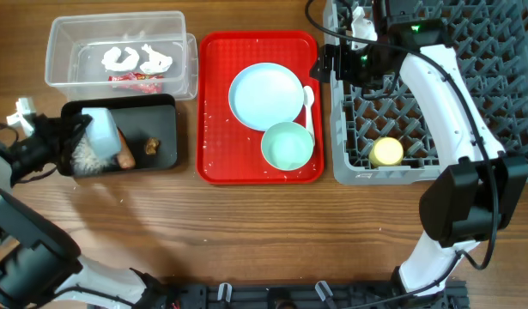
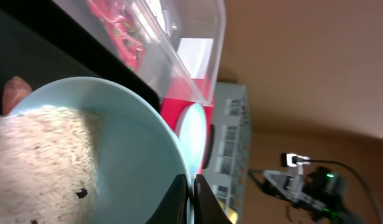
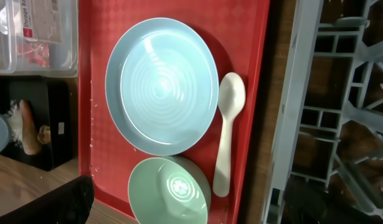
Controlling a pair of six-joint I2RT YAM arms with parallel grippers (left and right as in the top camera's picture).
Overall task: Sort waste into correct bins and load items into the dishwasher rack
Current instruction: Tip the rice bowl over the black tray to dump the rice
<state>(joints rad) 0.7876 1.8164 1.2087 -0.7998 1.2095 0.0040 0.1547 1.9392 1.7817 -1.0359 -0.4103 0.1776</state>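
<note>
My left gripper rises and levels next, moves right in the overhead view, and lowers the bowl to release it there, since the light blue plate (image 1: 265,94) (image 2: 192,138) lies empty.
My left gripper (image 1: 70,142) (image 2: 191,199) is shut on the rim of a light blue bowl (image 1: 103,129) (image 2: 116,137). It holds the bowl tipped over the black bin (image 1: 160,107), with white rice (image 1: 90,157) (image 2: 42,155) in the bowl and spilling below it. My right gripper (image 1: 328,64) (image 3: 188,205) is open and empty, above the right edge of the red tray (image 1: 214,163) (image 3: 260,37). On the tray lie a light blue plate (image 1: 265,94) (image 3: 161,84), a green bowl (image 1: 288,145) (image 3: 169,193) and a white spoon (image 1: 308,105) (image 3: 228,124).
The grey dishwasher rack (image 1: 504,94) at the right holds only a yellow cup (image 1: 387,152). The clear bin (image 1: 66,34) at the back left holds wrappers and crumpled paper. A sausage piece (image 1: 126,157) and a brown scrap (image 1: 151,146) lie in the black bin.
</note>
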